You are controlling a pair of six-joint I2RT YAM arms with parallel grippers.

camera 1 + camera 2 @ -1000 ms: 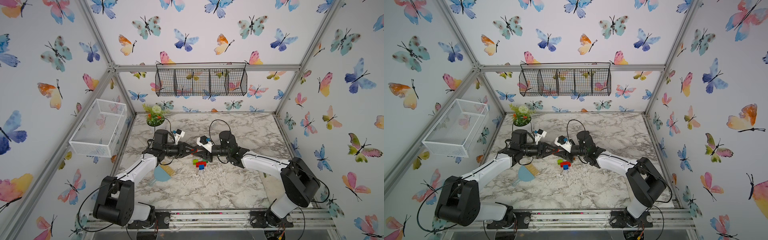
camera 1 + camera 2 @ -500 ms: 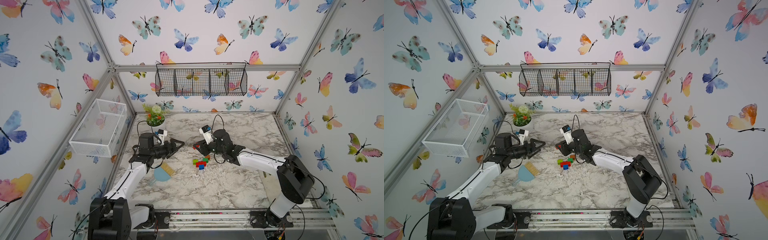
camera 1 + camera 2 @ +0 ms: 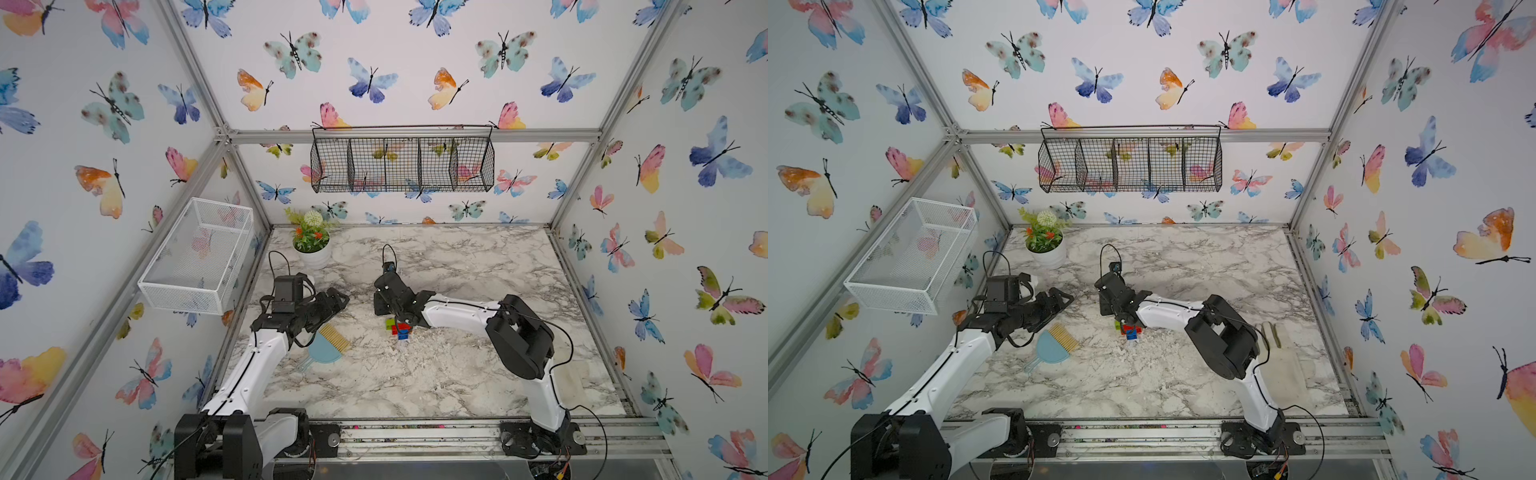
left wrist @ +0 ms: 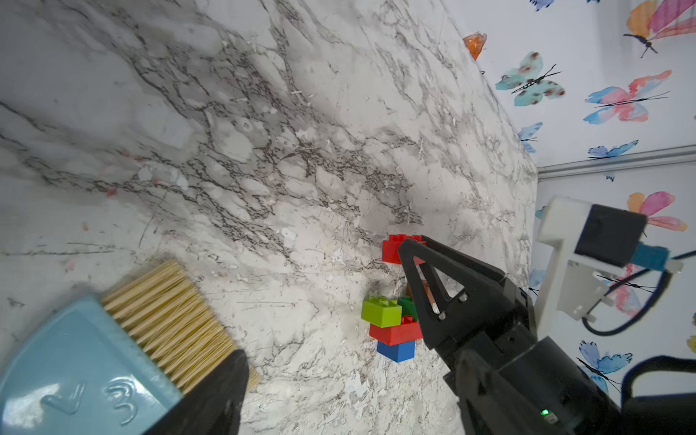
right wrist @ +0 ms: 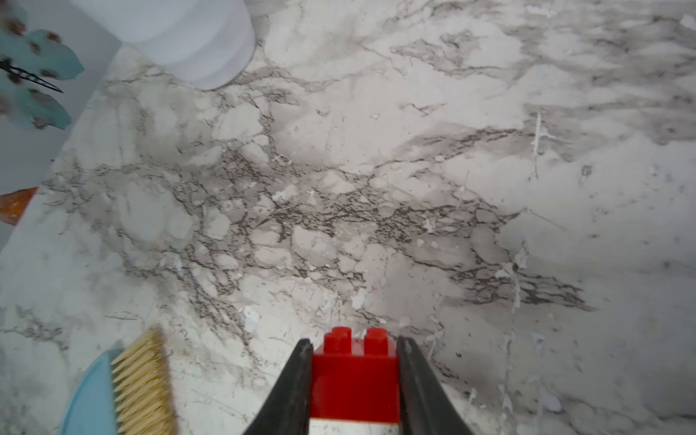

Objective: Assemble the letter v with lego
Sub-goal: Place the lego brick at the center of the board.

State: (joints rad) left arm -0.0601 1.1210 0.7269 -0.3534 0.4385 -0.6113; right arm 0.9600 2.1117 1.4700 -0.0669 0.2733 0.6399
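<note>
The right gripper next lowers slightly back to the tabletop (image 3: 385,316) beside the lime brick below and releases the red brick, still apart from the others.
The lego lies as an unfinished letter v (image 3: 400,328) (image 3: 1130,330) mid-table in both top views, with one red brick still held apart. The left wrist view shows a blue brick (image 4: 395,350) at its near end, then a long red brick (image 4: 395,332), a lime brick (image 4: 381,310), a green brick (image 4: 407,304) and a red square brick (image 4: 393,248) at the far end. My right gripper (image 3: 401,321) (image 5: 354,346) is shut on that red brick (image 5: 354,373) and hides the orange part. My left gripper (image 3: 338,297) (image 4: 350,361) stands open and empty, to the left of the bricks.
A tan-and-blue hand brush (image 3: 326,349) (image 4: 94,357) lies just below my left gripper. A white flower pot (image 3: 314,255) stands at the back left. A white wire basket (image 3: 199,257) hangs on the left wall and a black one (image 3: 403,164) on the back wall.
My left gripper has opened and drawn back to the left, away from the bricks. The right gripper has swung round and come down over the bricks, still shut.
</note>
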